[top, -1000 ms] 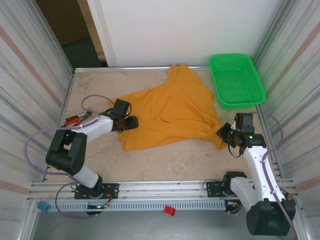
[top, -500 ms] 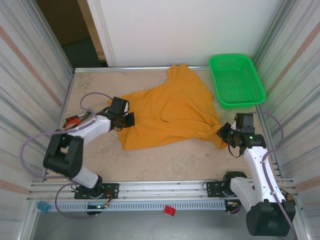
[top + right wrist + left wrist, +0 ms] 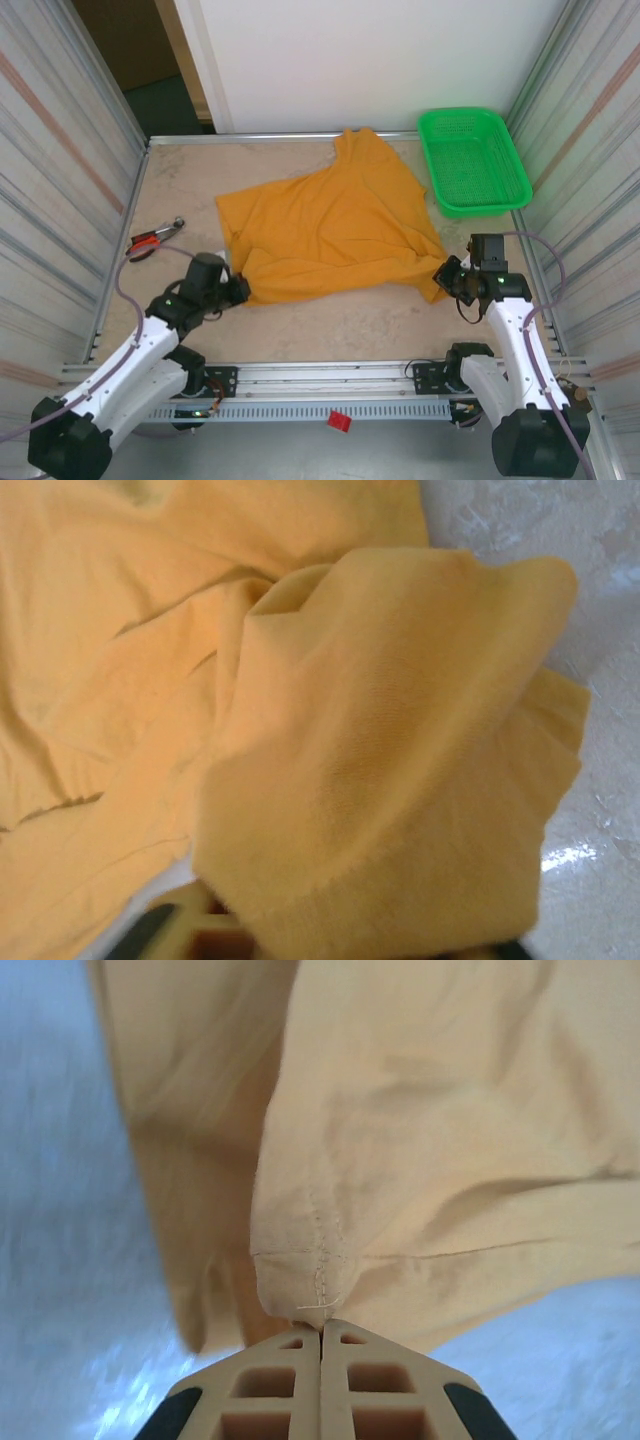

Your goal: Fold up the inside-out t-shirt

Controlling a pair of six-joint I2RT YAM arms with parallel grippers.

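Observation:
The left gripper draws the stitched hem corner back toward my base and down onto the table next, then releases it, since it still hangs in its fingers.
The inside-out t-shirt point(image 3: 330, 225) is mustard yellow and lies spread over the middle of the table, one part reaching the back edge. My left gripper point(image 3: 240, 289) sits at its near-left corner. In the left wrist view the left gripper point(image 3: 320, 1326) is shut on a stitched hem corner of the t-shirt point(image 3: 420, 1140), jaws pressed together. My right gripper point(image 3: 448, 274) is at the shirt's near-right corner. In the right wrist view a bunched fold of the t-shirt point(image 3: 380, 760) drapes over the jaws and hides them; only a bit of one finger point(image 3: 165, 922) shows.
A green plastic basket point(image 3: 472, 160) stands at the back right. Red-handled pliers point(image 3: 152, 238) lie by the left wall. Ribbed walls close in both sides, and a metal rail point(image 3: 320, 372) runs along the near edge.
My left gripper shut on the shirt's left edge and drew back toward the near-left, pulling that corner along and flattening the left side. The right arm has barely moved.

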